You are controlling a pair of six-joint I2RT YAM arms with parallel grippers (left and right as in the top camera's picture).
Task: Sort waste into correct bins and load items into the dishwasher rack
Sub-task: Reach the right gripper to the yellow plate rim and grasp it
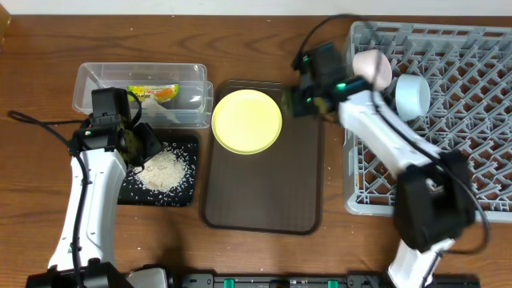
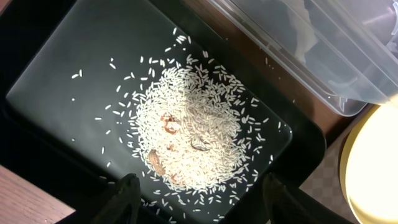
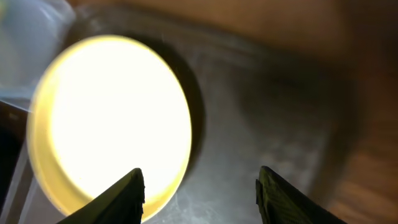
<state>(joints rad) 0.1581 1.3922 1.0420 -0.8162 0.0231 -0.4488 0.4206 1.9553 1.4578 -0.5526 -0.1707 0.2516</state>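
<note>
I will next lower my right gripper slightly back toward the yellow plate, onto its rim on the rack side (image 1: 279,122) (image 3: 188,139). The empty tray there leaves room for one finger.
A yellow plate (image 1: 246,120) lies on the far left of the brown tray (image 1: 268,204); it glares bright in the right wrist view (image 3: 112,124). My right gripper (image 1: 298,100) is open and empty, just above the tray beside the plate's right edge (image 3: 198,190). A black bin (image 1: 132,192) holds a heap of white rice (image 1: 164,170) with a few brown scraps (image 2: 186,140). My left gripper (image 1: 140,142) is open and empty over the rice (image 2: 198,193). The grey dishwasher rack (image 1: 472,160) on the right holds a pink cup (image 1: 374,68) and a pale blue cup (image 1: 412,94).
A clear plastic bin (image 1: 140,96) at the back left holds a yellow-orange wrapper (image 1: 154,94); its corner shows in the left wrist view (image 2: 323,56). The brown tray's near half is bare. Wooden table surrounds everything.
</note>
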